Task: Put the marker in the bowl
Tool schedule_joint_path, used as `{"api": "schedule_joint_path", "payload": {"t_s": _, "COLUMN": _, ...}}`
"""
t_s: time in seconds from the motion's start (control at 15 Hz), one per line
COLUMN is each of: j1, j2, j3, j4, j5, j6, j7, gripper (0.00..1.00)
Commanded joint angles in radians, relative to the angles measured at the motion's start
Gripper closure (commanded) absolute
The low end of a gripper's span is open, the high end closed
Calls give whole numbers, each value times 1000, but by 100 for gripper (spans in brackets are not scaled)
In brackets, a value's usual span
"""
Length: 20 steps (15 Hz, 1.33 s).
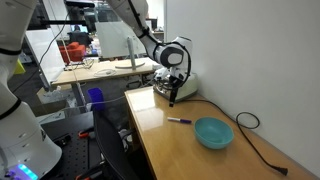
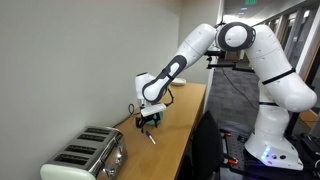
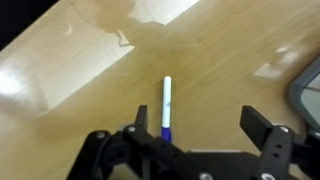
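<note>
The gripper goes down and to the left in the wrist view next, onto the marker's blue end (image 1: 186, 122) (image 3: 166, 133), because the marker lies off-centre between the open fingers.
The marker (image 1: 180, 120) lies flat on the wooden table, a thin stick with a dark blue end and a whitish end. The teal bowl (image 1: 213, 132) sits upright just beside it, empty. My gripper (image 1: 175, 90) hangs open above the table, a little above and behind the marker. In the wrist view the marker (image 3: 166, 105) lies lengthwise, its blue end by one finger of the open gripper (image 3: 197, 125), off-centre between the jaws. In an exterior view the gripper (image 2: 148, 118) hovers over the marker (image 2: 152, 137); the bowl shows there behind the gripper.
A silver toaster (image 2: 90, 155) stands at one end of the table (image 1: 160, 140). A long black cable (image 1: 248, 122) loops past the bowl toward the table's edge. A grey curved edge (image 3: 308, 90), perhaps the bowl's rim, shows at the side of the wrist view.
</note>
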Motion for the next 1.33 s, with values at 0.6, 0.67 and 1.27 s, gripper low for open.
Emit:
{"api": "schedule_joint_path", "payload": {"t_s": 0.6, "j1": -59, "j2": 119, "j3": 2, "j4": 16, "j5": 131, "j6": 148, "j7": -265, "gripper": 3}}
{"api": "schedule_joint_path", "payload": {"t_s": 0.67, "j1": -63, "j2": 125, "j3": 3, "j4": 18, "j5": 133, "j6": 149, "j7": -278, "gripper": 4}}
{"api": "schedule_joint_path", "payload": {"t_s": 1.27, "j1": -97, "j2": 178, "j3": 8, "j4": 48, "j5": 167, "j6": 146, "j7": -335, "gripper": 28}}
